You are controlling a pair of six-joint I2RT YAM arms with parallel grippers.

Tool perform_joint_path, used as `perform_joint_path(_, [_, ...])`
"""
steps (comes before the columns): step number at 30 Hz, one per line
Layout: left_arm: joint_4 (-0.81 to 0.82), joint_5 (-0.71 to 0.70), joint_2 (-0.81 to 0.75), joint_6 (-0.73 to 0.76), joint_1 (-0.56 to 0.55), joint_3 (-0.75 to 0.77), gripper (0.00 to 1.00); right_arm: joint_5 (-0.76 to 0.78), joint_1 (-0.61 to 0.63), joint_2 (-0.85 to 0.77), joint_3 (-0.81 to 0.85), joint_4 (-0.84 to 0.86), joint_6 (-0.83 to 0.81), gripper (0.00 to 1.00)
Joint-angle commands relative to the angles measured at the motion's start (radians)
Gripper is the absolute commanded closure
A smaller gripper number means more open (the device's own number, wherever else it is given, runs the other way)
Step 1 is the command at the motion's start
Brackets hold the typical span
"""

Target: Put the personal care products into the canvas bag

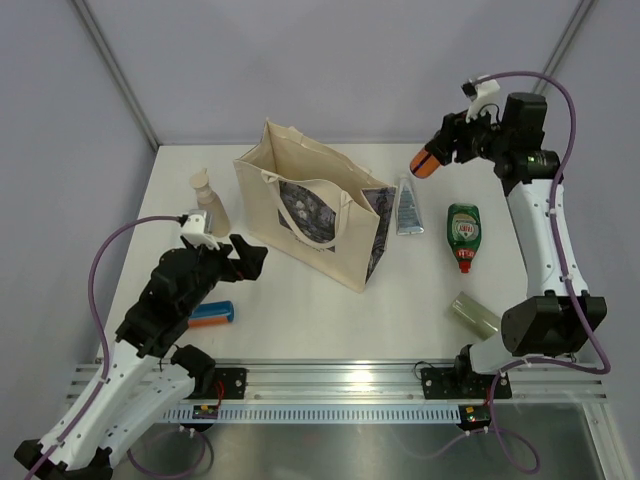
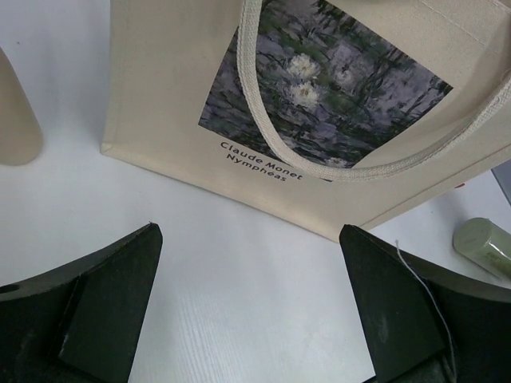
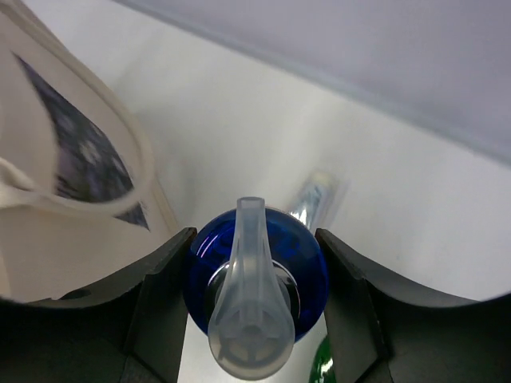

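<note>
I should next lift the orange spray bottle in my right gripper over the open bag's rim toward the bag's end by the beige bottle, and then lower it inside.
The cream canvas bag stands open at the table's middle; its printed side fills the left wrist view. My right gripper is shut on the orange spray bottle, held in the air right of the bag. The right wrist view shows the bottle's blue top and clear nozzle between the jaws of the right gripper. My left gripper is open and empty just left of the bag's front, well above the table. A beige bottle stands left of the bag.
A grey tube lies right of the bag, a green red-capped bottle beyond it. A sage-green bottle lies near the right arm's base and shows in the left wrist view. A blue-orange cylinder lies under my left arm.
</note>
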Motion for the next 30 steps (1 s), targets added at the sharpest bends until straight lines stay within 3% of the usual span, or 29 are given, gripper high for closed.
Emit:
perform_joint_path(1, [0.049, 0.003, -0.016, 0.002, 0.003, -0.002, 0.01, -0.112, 0.116, -0.040, 0.227, -0.004, 0.048, 1.00])
perform_joint_path(7, [0.039, -0.006, -0.025, -0.012, 0.003, -0.007, 0.01, -0.117, 0.316, 0.092, 0.543, 0.000, 0.122, 1.00])
perform_joint_path(14, [-0.013, -0.012, -0.042, -0.058, 0.003, -0.015, 0.01, -0.045, 0.488, 0.294, 0.715, 0.057, 0.133, 1.00])
perform_joint_path(19, [-0.048, -0.014, -0.065, -0.083, 0.003, -0.016, 0.01, -0.012, 0.527, 0.446, 0.826, 0.095, 0.131, 1.00])
perform_joint_path(25, [-0.097, -0.032, -0.097, -0.101, 0.003, -0.027, 0.01, 0.011, 0.585, 0.563, 0.844, 0.095, 0.073, 1.00])
perform_joint_path(30, [-0.105, -0.049, -0.111, -0.112, 0.003, -0.041, 0.01, 0.060, 0.662, 0.589, 0.722, 0.092, 0.002, 1.00])
